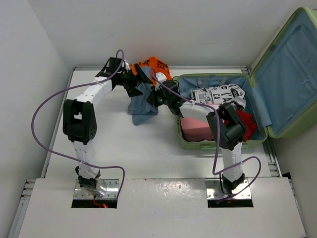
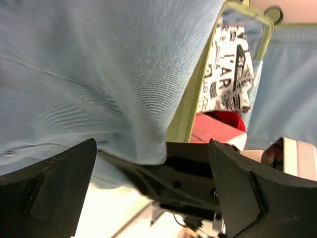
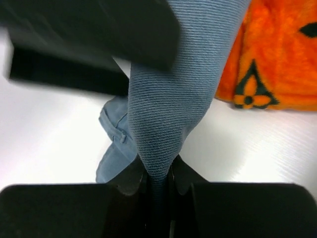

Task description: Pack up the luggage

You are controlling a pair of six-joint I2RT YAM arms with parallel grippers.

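The denim garment hangs outside the luggage, so my right gripper moves over the printed cloth (image 1: 220,94), to its right in the top view, and releases next.
The luggage (image 1: 188,141), a light-green hard-shell suitcase, lies open at the right with its blue-lined lid (image 1: 292,74) standing up. It holds a black-and-white printed cloth (image 1: 220,94), a red item (image 1: 246,121) and a pink item (image 1: 195,128). My right gripper (image 1: 159,95) is shut on a blue denim garment (image 3: 168,99), holding it off the table just left of the suitcase. The garment's lower part hangs down to the table (image 1: 143,113). My left gripper (image 1: 134,84) is open, its fingers (image 2: 64,188) wide apart against the garment (image 2: 99,74).
An orange patterned garment (image 1: 154,66) lies at the back of the table, beside the suitcase's far left corner; it also shows in the right wrist view (image 3: 277,59). White walls close in the table on the left and back.
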